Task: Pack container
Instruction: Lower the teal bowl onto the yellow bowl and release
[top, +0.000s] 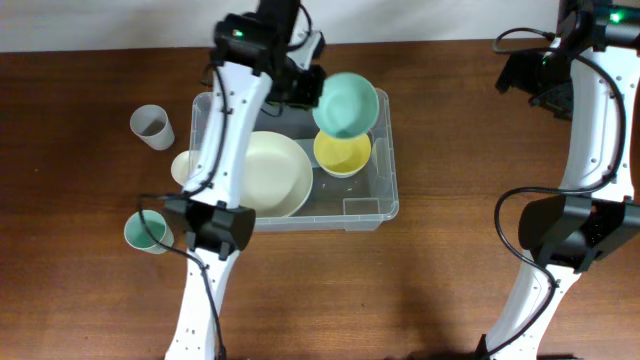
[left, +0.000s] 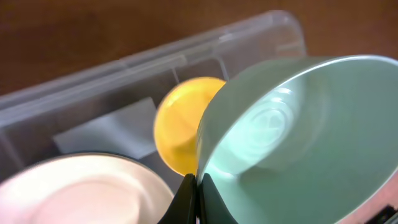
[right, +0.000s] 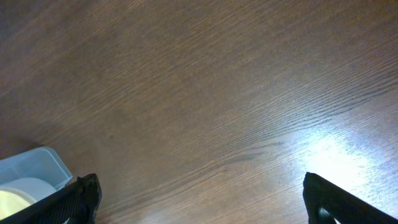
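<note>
The yellow bowl (top: 342, 152) is open and empty. Next I will lower the mint-green bowl (top: 347, 104) into it with my left gripper and then let go of the mint-green bowl's rim.
The clear plastic container (top: 385, 190) stands at the table's middle. Inside it lie a large cream bowl (top: 278, 172) and a small yellow bowl (top: 342, 152). My left gripper (top: 306, 88) is shut on the rim of a mint-green bowl (top: 347, 104) and holds it tilted above the container's far right part. In the left wrist view the green bowl (left: 298, 130) fills the right, with the yellow bowl (left: 180, 127) and cream bowl (left: 74, 190) to its left and my left gripper (left: 198, 199) pinching the rim. My right gripper (right: 199, 199) is open and empty over bare table at the far right.
A grey cup (top: 151, 126), a small cream bowl (top: 184, 166) and a mint-green cup (top: 146, 231) stand on the table left of the container. The container's corner (right: 37, 165) shows in the right wrist view.
</note>
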